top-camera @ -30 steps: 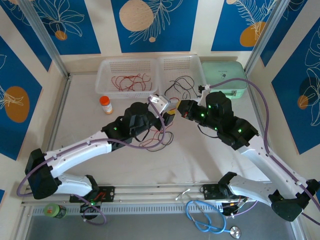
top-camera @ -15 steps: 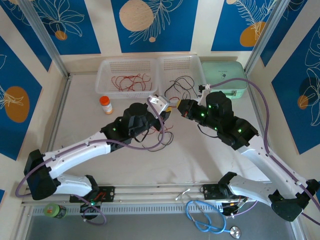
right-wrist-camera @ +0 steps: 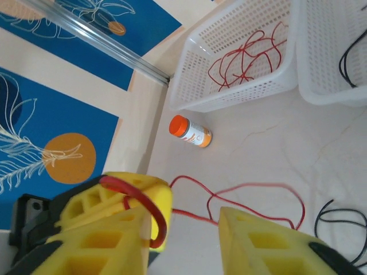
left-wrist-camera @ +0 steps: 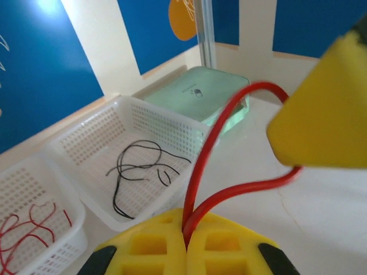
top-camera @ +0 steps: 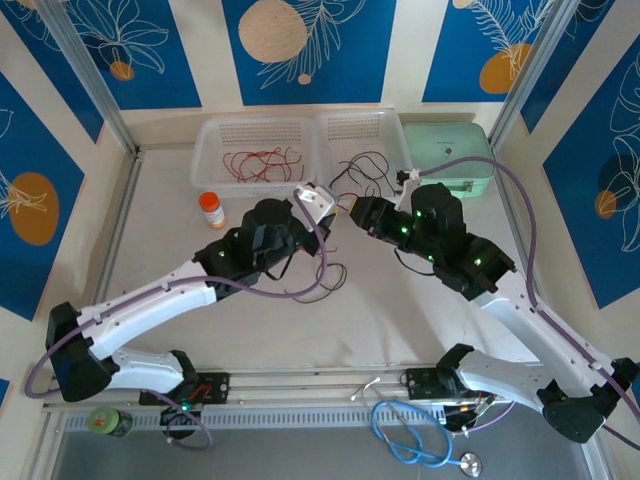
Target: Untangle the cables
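I should swing my left gripper outward over the pile of red cables already in the white basket, then tip it downward and let go of the looped cable there.
My left gripper [top-camera: 338, 207] hangs above the table's middle, shut on a looped red cable [left-wrist-camera: 200, 166] that rises from between its yellow fingers [left-wrist-camera: 229, 246]. My right gripper [top-camera: 358, 212] faces it tip to tip and stands open [right-wrist-camera: 185, 209], one finger [right-wrist-camera: 103, 240] beside the left gripper's fingertips [right-wrist-camera: 137, 192], where the red loop wraps round. More of the red cable [right-wrist-camera: 252, 188] trails over the table next to a black cable [right-wrist-camera: 338, 220]. The loose red and black cables [top-camera: 322, 277] lie under the left wrist.
At the back stand a white basket [top-camera: 208, 165] with red cables [top-camera: 258, 162] and a second basket [top-camera: 340, 128] with black cables [top-camera: 365, 170]. An orange-capped bottle [top-camera: 211, 208] lies in front of the left one, and a mint green case [top-camera: 447, 158] stands on the right.
The left gripper has closed on the red cable and moved slightly toward the baskets. The right gripper, shut before, has opened beside it.
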